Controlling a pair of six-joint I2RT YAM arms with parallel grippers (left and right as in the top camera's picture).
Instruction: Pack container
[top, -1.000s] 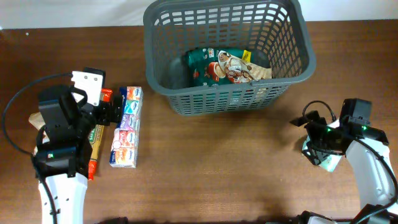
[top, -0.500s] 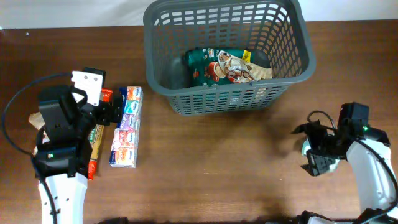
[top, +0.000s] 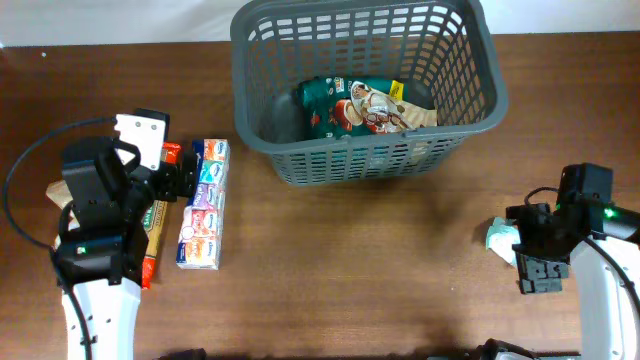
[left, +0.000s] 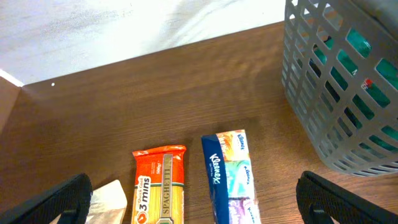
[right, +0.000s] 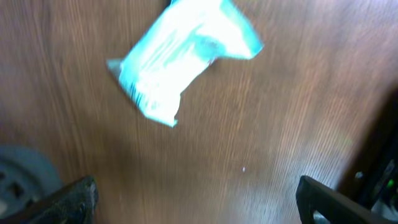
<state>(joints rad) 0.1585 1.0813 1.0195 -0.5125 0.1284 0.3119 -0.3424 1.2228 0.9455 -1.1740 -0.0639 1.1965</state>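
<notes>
I will next lower my right gripper and shift it toward the light-blue packet (top: 502, 240) (right: 181, 53), with my fingers around the packet's body.
The dark grey slotted basket (top: 365, 85) stands at the table's back, holding a green snack packet (top: 365, 108); its wall shows in the left wrist view (left: 339, 87). My left gripper (top: 180, 180) is open above a Kleenex tissue pack (top: 203, 203) (left: 230, 174) and an orange spaghetti packet (left: 160, 183). My right gripper (top: 532, 262) is open and empty, right of a small light-blue packet (top: 499, 238) (right: 183, 59) lying on the table.
A white wrapped item (left: 109, 200) lies left of the spaghetti. A white plate (top: 143, 135) sits on my left arm. The wooden table (top: 350, 270) runs between the two arms.
My right arm has moved toward the front right, away from the basket. The light-blue packet now lies uncovered on the table. The left arm has not moved.
</notes>
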